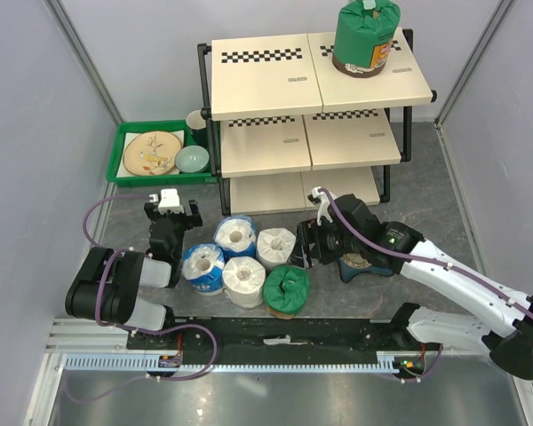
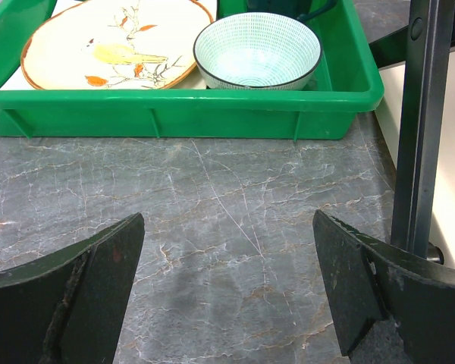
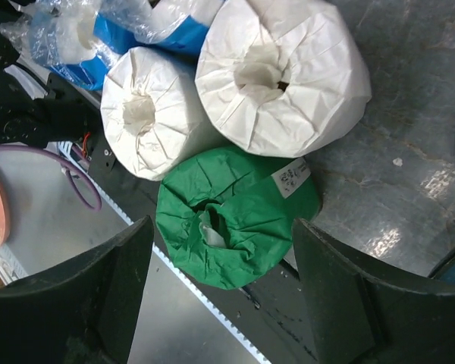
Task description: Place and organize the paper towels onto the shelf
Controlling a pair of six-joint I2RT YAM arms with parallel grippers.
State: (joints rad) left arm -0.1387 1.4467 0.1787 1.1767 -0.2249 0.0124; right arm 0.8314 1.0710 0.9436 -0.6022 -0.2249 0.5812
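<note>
The robot's right gripper will next go down toward the cluster, with one finger into the green roll's core and the other on its outside, because bare table leaves the green roll's outside free.
One green-wrapped paper towel roll (image 1: 366, 35) stands on the top board of the shelf (image 1: 266, 67), at its right. Five more rolls cluster on the table: two blue-and-white (image 1: 234, 235) (image 1: 202, 266), two white (image 1: 275, 247) (image 1: 244, 280) and a green one (image 1: 286, 289). My right gripper (image 1: 302, 246) hovers open by the cluster. In the right wrist view the green roll (image 3: 239, 216) lies ahead of its fingers (image 3: 121, 280), filling the width between them; the white rolls (image 3: 280, 76) lie beyond. My left gripper (image 1: 169, 211) (image 2: 227, 235) is open over bare table.
A green tray (image 1: 124, 173) (image 2: 182, 114) with a plate (image 2: 114, 38) and a bowl (image 2: 256, 49) sits left of the shelf. A black shelf leg (image 2: 421, 129) stands right of my left fingers. A blue dish (image 1: 364, 264) lies under my right arm.
</note>
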